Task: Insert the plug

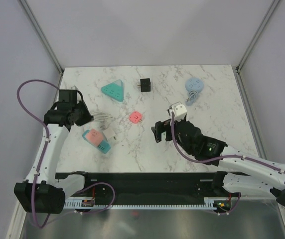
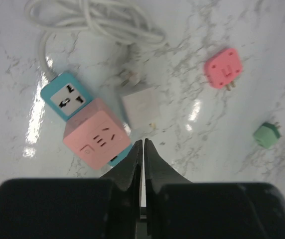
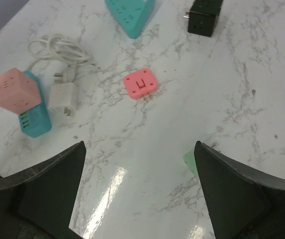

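The green plug (image 3: 190,160) is partly behind one fingertip, so I will tip my right gripper steeper and lower it over the plug, moving toward the right in its wrist view.
A white plug (image 2: 140,103) on a coiled white cable (image 2: 97,22) lies flat on the marble, right of a teal power strip (image 2: 63,97). A pink cube socket (image 2: 96,138) sits on the strip's middle. My left gripper (image 2: 143,142) is shut and empty, hovering just above and beside the pink cube (image 1: 96,139). A small pink plug (image 3: 140,83) lies mid-table. My right gripper (image 3: 138,149) is wide open with nothing between its fingers, above bare marble. A green plug (image 3: 190,160) peeks out beside its right finger.
A teal triangular power strip (image 1: 113,90), a black cube adapter (image 1: 145,85) and a blue round reel (image 1: 195,87) lie towards the far side of the table. Grey walls close in the left, far and right sides.
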Robot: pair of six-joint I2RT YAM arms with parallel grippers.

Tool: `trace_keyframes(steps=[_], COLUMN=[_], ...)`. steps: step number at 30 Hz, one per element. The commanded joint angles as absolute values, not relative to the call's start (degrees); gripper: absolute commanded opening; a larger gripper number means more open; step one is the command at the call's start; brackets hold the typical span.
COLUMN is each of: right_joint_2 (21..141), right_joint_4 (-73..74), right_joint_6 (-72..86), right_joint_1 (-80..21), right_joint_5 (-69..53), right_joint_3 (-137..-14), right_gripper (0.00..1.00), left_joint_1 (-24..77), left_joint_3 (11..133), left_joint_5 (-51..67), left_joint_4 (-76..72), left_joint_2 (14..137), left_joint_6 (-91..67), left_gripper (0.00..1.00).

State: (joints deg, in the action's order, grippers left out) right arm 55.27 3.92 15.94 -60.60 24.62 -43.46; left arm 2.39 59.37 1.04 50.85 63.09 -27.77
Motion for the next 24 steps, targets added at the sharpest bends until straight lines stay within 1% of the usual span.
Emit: trace_keyframes(steps=[1,2,3,4,6,7,8,9,10,11,12,14,16,17,20,21,24], right_joint_2=[58.4,60.4,61.4,62.6,66.3,67.7,70.6,72.2,73.8,77.0,78.6,83.5,85.9,87.4,89.0,89.6,92.0], right_joint_4=[12.0,13.2,14.0,15.3,16.6,17.6,17.9,18.3,18.6,18.6,18.3,17.0,14.7,13.9,10.2,9.4,6.6], right_joint_6=[23.3,24.2,24.9,26.0,26.9,27.2,27.3,27.4,27.8,29.3,30.1,34.1,38.0,39.7,44.6,46.6,48.6], right_joint_1=[-57.6,-56.3,-54.6,-51.1,-47.3,-44.3,-43.1,-42.1,-40.8,-40.5,-40.3,-40.3,-40.3,-40.3,-41.4,-42.1,-43.1], right_joint_5=[35.1,34.5,33.1,31.6,26.6,25.5,23.9,23.7,23.7,23.9,24.3,23.8,25.0,26.1,32.3,35.9,38.0], right_joint_3=[-47.7,-48.2,-48.7,-48.9,-49.5,-49.7,-50.1,-50.8,-51.3,-51.9,-53.1,-53.9,-53.9,-53.3,-51.9,-51.7,-49.8], right_gripper=[0.98,0.98,0.98,0.98,0.98,0.98,0.98,0.98,0.98,0.97,0.96,0.93,0.91,0.9,0.89,0.89,0.89], left_joint_1=[4.6,7.4,9.2,10.9,15.2,16.2,17.8,18.5,19.1,19.3,19.3,19.3,19.3,19.2,19.3,19.3,19.3], left_joint_3=[69.2,70.1,71.7,72.3,73.4,73.4,73.3,73.0,72.9,72.7,71.9,70.5,69.2,68.8,66.5,66.1,65.4], left_joint_5=[7.0,8.5,9.2,9.6,11.0,11.8,12.9,13.7,15.1,17.8,19.7,24.7,28.4,31.3,35.2,35.8,36.1], left_joint_4=[50.2,50.3,50.2,50.3,50.0,49.0,48.1,47.1,46.2,44.1,42.8,37.8,35.8,34.0,30.3,29.6,29.4], left_joint_2=[62.5,63.1,64.0,65.6,67.1,68.2,68.4,68.6,69.1,69.3,69.8,71.0,72.3,73.6,74.1,74.2,74.8], left_joint_6=[-26.9,-26.3,-25.8,-25.3,-24.4,-24.1,-23.7,-23.4,-23.0,-22.3,-22.0,-21.8,-21.8,-22.0,-22.3,-22.2,-20.8], left_gripper=[0.1,0.11,0.16,0.29,0.38,0.46,0.49,0.54,0.63,0.66,0.74,0.81,0.86,0.86,0.87,0.87,0.86])
